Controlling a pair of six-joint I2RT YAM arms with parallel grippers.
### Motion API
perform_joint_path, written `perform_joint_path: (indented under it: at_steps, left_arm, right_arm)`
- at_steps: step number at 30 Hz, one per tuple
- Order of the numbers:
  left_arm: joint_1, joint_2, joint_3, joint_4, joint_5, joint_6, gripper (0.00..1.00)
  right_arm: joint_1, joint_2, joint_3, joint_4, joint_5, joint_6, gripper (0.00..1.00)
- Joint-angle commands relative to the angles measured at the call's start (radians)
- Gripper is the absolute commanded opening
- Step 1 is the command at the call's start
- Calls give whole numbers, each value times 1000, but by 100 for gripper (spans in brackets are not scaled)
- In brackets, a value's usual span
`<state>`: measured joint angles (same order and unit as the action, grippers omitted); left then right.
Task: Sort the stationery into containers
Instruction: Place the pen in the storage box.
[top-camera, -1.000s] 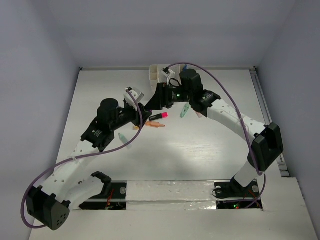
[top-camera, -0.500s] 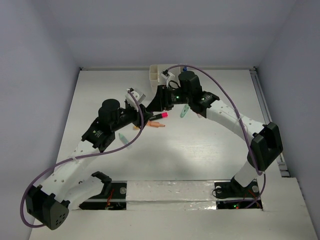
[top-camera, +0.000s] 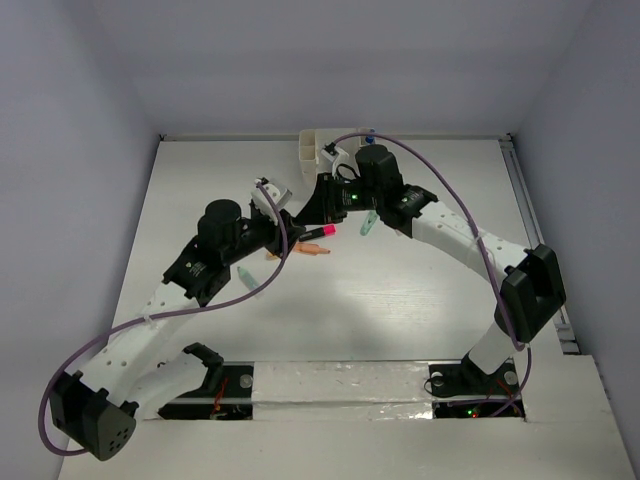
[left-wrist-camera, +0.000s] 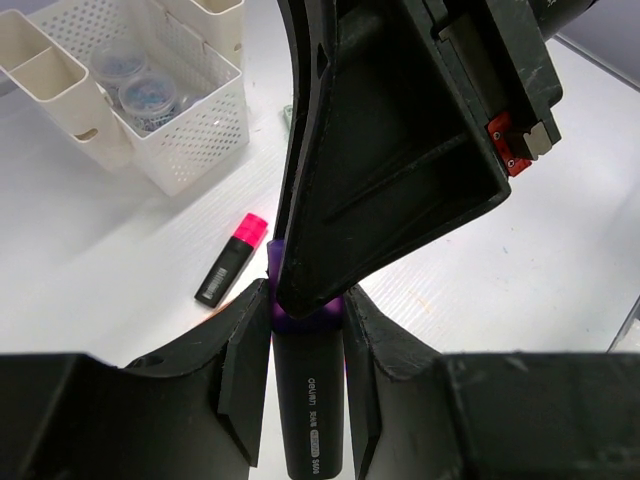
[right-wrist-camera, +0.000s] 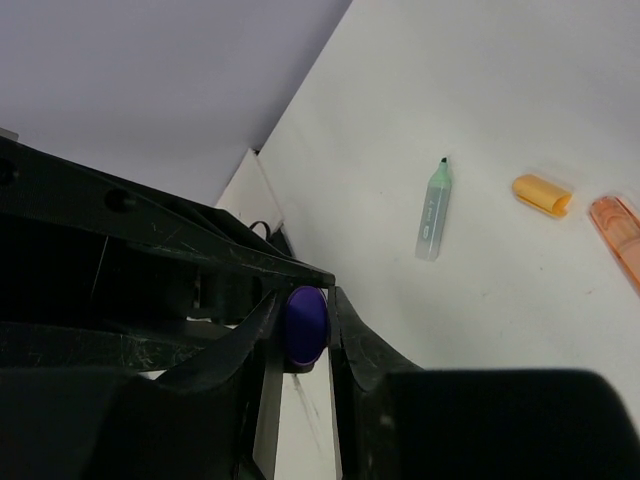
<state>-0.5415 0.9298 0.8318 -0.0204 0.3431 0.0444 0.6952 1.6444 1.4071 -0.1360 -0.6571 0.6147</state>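
The right gripper swings the black marker over the side pocket showing blue next and releases it, since the organizer with tubs in its big compartment stands outward of the gripper.
My left gripper is shut on a black marker with a purple cap. My right gripper meets it head-on, its fingers pressed on both sides of the purple cap. From above, the two grippers join over the table's middle. A pink-black marker lies just below them. The white organizer stands at the back, with two round tubs in its big compartment.
A mint green marker, an orange cap and a peach marker lie on the white table. A small green object lies partly under the right arm. An orange marker lies near the pink one.
The right gripper's jaws have closed onto the purple cap of the marker that the left gripper holds. The right arm crept slightly left; the left arm stayed still.
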Motion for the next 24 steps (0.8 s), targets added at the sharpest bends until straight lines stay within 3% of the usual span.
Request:
perform_joint_path:
  at_steps: [1, 2, 5, 6, 9, 16, 24]
  left_arm:
    - [-8, -31, 20, 65, -4, 8, 7]
    - [-8, -32, 20, 65, -6, 5, 12]
    - [-8, -40, 16, 69, -4, 3, 48]
    - [-8, -43, 16, 68, -3, 2, 69]
    - [-8, -55, 13, 65, -12, 0, 98]
    - [-8, -124, 1, 74, -58, -20, 99]
    - [-8, -158, 6, 82, -222, -109, 99]
  right_arm:
    - [9, -18, -19, 19, 17, 14, 0]
    - [9, -23, -25, 50, 23, 23, 0]
    - [-14, -31, -30, 96, 56, 46, 0]
    - [-34, -31, -30, 108, 59, 56, 0]
    - [-69, -17, -13, 151, 67, 80, 0]
    - [-206, 52, 90, 144, 145, 65, 0]
    - [-338, 98, 187, 56, 473, -136, 0]
